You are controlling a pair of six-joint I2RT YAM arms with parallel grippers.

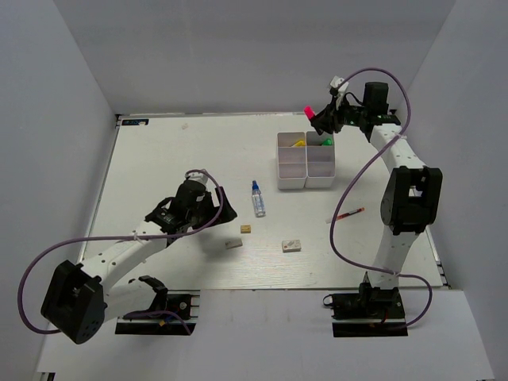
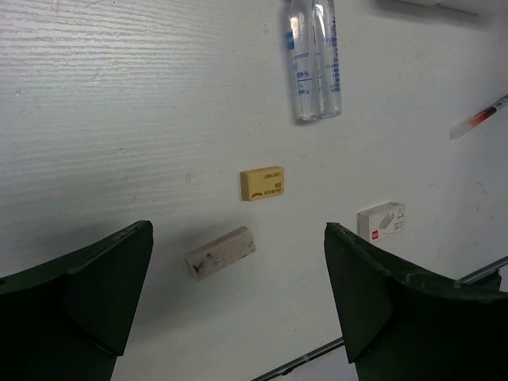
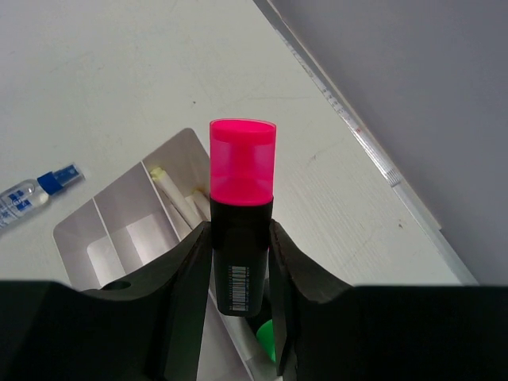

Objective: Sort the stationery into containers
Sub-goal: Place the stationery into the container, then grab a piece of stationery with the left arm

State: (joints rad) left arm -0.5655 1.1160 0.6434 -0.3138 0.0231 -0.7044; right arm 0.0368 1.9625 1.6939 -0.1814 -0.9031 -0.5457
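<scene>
I should move my left gripper outward, to the right in the top view, and down onto the bottle's shoulder [image 1: 256,194]. The blue-capped clear bottle is outside the tray [image 1: 306,165].
My right gripper [image 1: 320,121] is shut on a pink-capped black highlighter [image 3: 242,182] and holds it above the far right compartment of the white tray [image 1: 306,165]. That tray [image 3: 95,213] holds yellow-capped white pens [image 3: 171,194] and a green-capped highlighter [image 3: 268,337]. My left gripper [image 2: 238,230] is open and empty, hovering over a grey eraser [image 2: 221,252]. A tan eraser [image 2: 262,182], a white eraser [image 2: 382,221], a blue-capped clear bottle [image 1: 258,198] and a thin red pen [image 1: 350,213] lie loose on the table.
The table's far right edge with its metal strip [image 3: 373,151] runs close behind the tray. Grey walls enclose the table on three sides. A purple cable [image 1: 341,238] loops beside the right arm over the table.
</scene>
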